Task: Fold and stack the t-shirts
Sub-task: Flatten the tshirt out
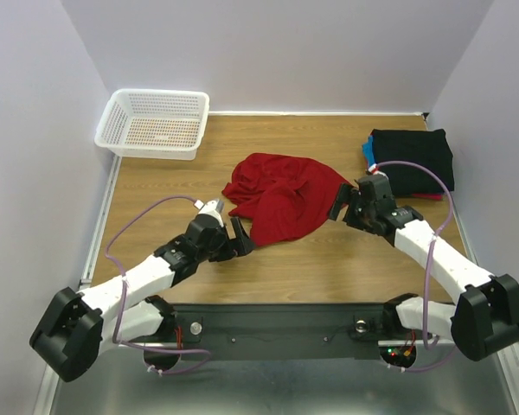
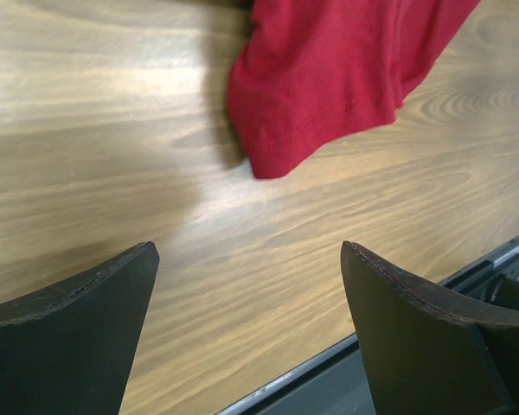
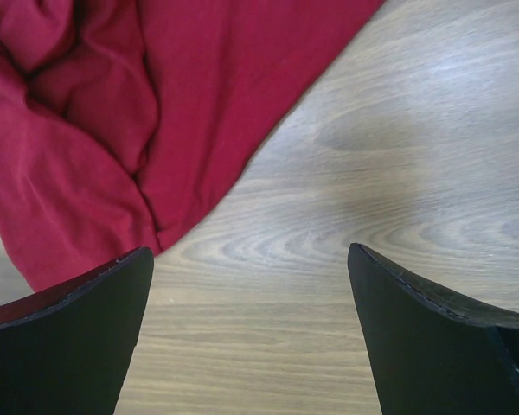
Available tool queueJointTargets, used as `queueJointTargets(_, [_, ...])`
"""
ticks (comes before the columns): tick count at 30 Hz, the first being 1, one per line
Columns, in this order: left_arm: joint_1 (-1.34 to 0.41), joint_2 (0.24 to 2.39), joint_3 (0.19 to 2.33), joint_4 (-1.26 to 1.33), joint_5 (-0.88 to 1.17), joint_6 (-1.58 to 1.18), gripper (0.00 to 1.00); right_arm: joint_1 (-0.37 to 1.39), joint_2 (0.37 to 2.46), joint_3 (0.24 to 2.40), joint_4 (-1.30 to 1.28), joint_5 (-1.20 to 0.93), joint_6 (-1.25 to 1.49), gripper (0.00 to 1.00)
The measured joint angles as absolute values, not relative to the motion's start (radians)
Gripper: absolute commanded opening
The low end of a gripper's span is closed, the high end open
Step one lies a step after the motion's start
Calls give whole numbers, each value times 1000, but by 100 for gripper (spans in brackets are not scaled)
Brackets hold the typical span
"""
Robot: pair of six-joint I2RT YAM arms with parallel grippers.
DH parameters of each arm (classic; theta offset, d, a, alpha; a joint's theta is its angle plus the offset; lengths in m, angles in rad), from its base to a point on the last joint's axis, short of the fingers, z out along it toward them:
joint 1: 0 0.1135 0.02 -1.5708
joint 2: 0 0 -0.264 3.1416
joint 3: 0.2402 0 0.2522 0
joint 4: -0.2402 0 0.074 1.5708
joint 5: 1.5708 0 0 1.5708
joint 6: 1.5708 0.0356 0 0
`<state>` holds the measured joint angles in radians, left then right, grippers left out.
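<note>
The left gripper eases down and toward the right in the top view, onto the red shirt's near corner [image 1: 259, 241] [image 2: 275, 162] next, because that corner juts onto bare wood.
A plain red t-shirt [image 1: 281, 197] lies crumpled in the middle of the wooden table. It also shows in the left wrist view [image 2: 337, 69] and in the right wrist view [image 3: 112, 112]. A stack of folded shirts with a black one [image 1: 413, 160] on top sits at the far right, with blue and pink-red edges showing under it. My left gripper [image 1: 240, 239] is open and empty, just left of the red shirt's near corner. My right gripper [image 1: 342, 205] is open and empty at the shirt's right edge, over bare wood [image 3: 329, 259].
A white lattice basket [image 1: 154, 124] stands at the back left. The table's metal front rail [image 2: 329, 363] runs close below the left gripper. Pale walls close in the back and both sides.
</note>
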<state>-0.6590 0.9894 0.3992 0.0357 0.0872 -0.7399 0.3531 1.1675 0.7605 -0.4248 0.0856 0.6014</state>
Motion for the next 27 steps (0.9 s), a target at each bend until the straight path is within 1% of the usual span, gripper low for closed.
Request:
queueJointTargets(2, [-660, 1016, 400, 78, 87, -742, 98, 353, 1157, 757, -420, 105, 612, 100])
queueJointTargets(4, [-660, 1073, 410, 115, 90, -742, 94, 353, 1135, 744, -412, 124, 625, 100])
queueJointTargets(6, [-660, 1163, 430, 155, 102, -742, 88, 353, 1110, 730, -411, 140, 632, 100])
queueJointTargets(7, [-660, 1203, 444, 175, 110, -742, 81, 353, 1101, 726, -411, 146, 634, 100])
queueJointTargets(9, [-662, 1283, 471, 210, 125, -741, 74, 353, 1089, 720, -411, 158, 638, 100])
queueJointTargets(10, [-663, 1323, 484, 227, 130, -741, 62, 353, 1086, 719, -411, 163, 641, 100])
queueJointTargets(11, [-665, 1340, 490, 239, 131, -742, 54, 353, 1086, 719, -411, 166, 644, 100])
queueJointTargets(12, [-666, 1361, 503, 249, 131, -742, 42, 353, 1086, 719, -411, 170, 645, 100])
queueJointTargets(15, [-667, 1421, 537, 274, 143, -741, 13, 353, 1087, 718, -411, 178, 648, 100])
queueJointTargets(16, [-667, 1433, 544, 278, 147, -739, 0, 353, 1088, 717, -410, 182, 648, 100])
queueJointTargets(22, [-668, 1423, 543, 289, 166, -743, 0, 353, 1125, 707, -410, 207, 648, 100])
queueJointTargets(25, [-668, 1353, 511, 281, 162, -752, 0, 353, 1172, 709, -410, 210, 643, 100])
queueJointTargets(27, [-668, 1250, 477, 255, 147, -767, 0, 353, 1208, 722, -411, 210, 640, 100])
